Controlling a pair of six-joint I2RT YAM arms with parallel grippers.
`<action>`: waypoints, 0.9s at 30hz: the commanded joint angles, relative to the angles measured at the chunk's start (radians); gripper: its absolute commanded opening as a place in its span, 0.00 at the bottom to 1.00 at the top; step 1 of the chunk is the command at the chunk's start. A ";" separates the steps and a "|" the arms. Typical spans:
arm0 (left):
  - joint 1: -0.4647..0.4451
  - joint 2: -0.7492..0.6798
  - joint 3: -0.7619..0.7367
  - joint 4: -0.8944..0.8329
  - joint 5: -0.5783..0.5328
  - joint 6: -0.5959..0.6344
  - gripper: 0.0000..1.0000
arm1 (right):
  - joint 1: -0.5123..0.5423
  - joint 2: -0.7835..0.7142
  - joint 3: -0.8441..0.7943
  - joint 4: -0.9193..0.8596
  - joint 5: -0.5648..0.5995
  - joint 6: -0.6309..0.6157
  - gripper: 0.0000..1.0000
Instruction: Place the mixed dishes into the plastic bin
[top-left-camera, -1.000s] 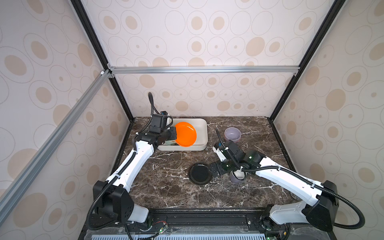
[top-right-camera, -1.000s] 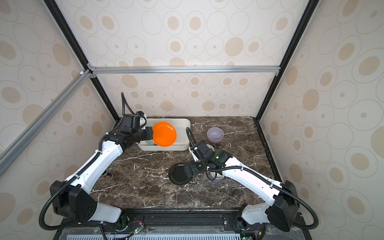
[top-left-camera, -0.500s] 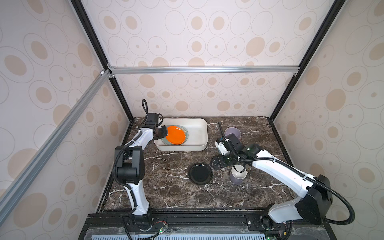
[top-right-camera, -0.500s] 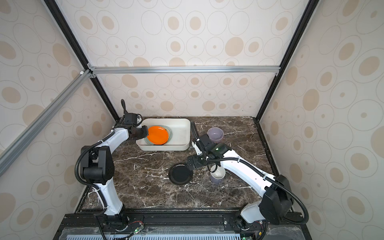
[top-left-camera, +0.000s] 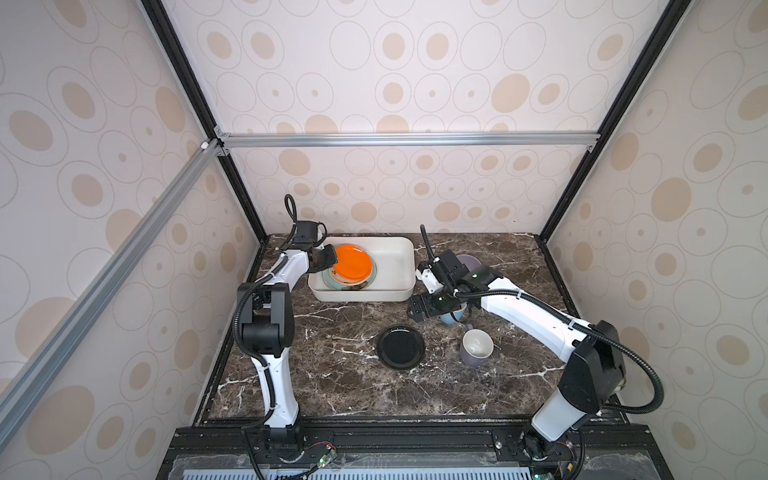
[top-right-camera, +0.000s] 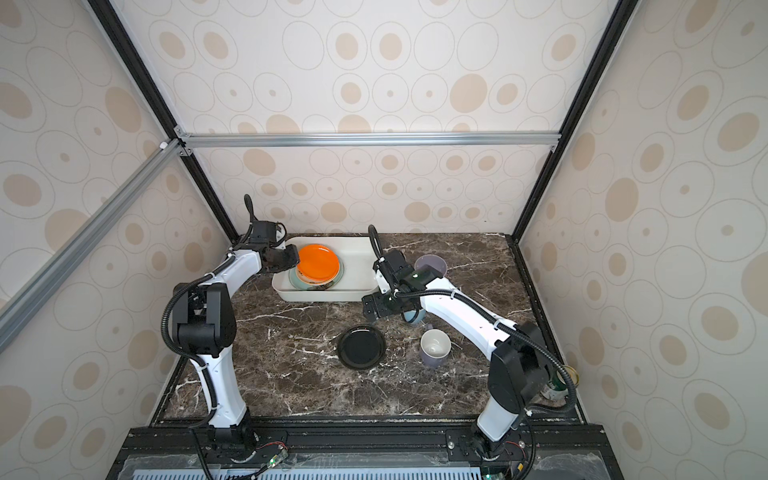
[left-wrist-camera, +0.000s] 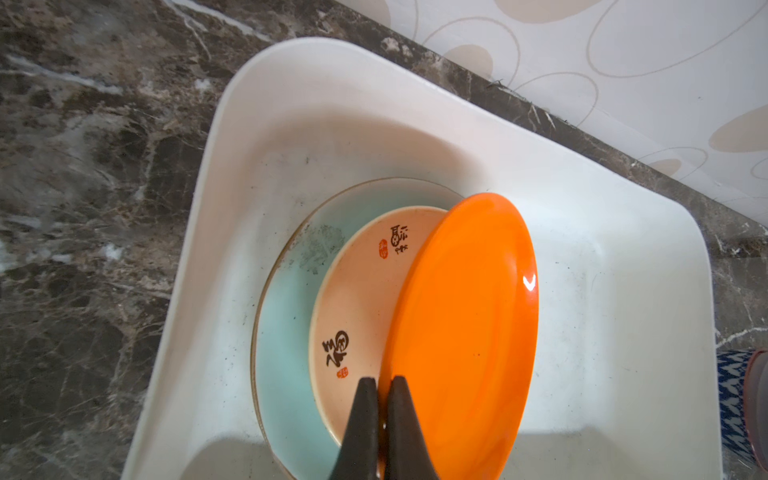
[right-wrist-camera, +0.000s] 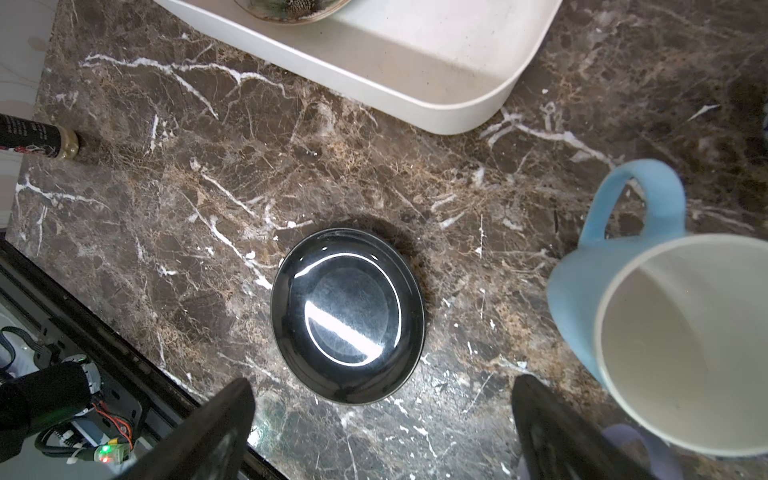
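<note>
The cream plate (top-left-camera: 345, 281) (left-wrist-camera: 357, 291) lies below my left gripper. I should lower the orange plate, still tilted above that stack, down onto it and let go of the orange plate's rim.
The white plastic bin (top-left-camera: 400, 291) (top-right-camera: 316, 296) (left-wrist-camera: 232, 199) stands at the back of the marble table. A teal plate (left-wrist-camera: 282, 332) lies in it with a cream plate (left-wrist-camera: 357, 291) on top. My left gripper (top-left-camera: 330, 257) (top-right-camera: 291, 259) (left-wrist-camera: 381, 380) is shut on the rim of an orange plate (top-left-camera: 353, 262) (top-right-camera: 319, 262) (left-wrist-camera: 465, 324), held tilted over that stack. My right gripper (top-left-camera: 419, 309) (top-right-camera: 372, 307) (right-wrist-camera: 382, 411) hangs open and empty above the table, between the black plate (top-left-camera: 401, 347) (top-right-camera: 360, 347) (right-wrist-camera: 347, 316) and the light blue mug (top-left-camera: 451, 318) (right-wrist-camera: 623, 299).
A purple mug (top-left-camera: 477, 353) (top-right-camera: 434, 350) stands upright to the right of the black plate. A lavender bowl (top-left-camera: 469, 261) (top-right-camera: 430, 264) sits behind the right arm near the bin's right end. A tin can (top-right-camera: 561, 382) stands at the right edge by the right arm's base.
The left gripper has brought the orange plate down from above the bin to just over the stacked plates. The right gripper has drawn back from the purple mug toward the bin.
</note>
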 joint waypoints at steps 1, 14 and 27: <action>0.007 0.037 0.053 0.012 0.006 -0.012 0.00 | -0.012 0.075 0.117 -0.028 -0.023 -0.032 1.00; 0.007 0.073 0.059 -0.003 -0.010 -0.008 0.17 | -0.015 0.264 0.364 -0.068 -0.104 -0.067 1.00; 0.001 0.012 0.043 -0.024 -0.035 -0.009 0.23 | -0.014 0.229 0.331 -0.071 -0.103 -0.062 1.00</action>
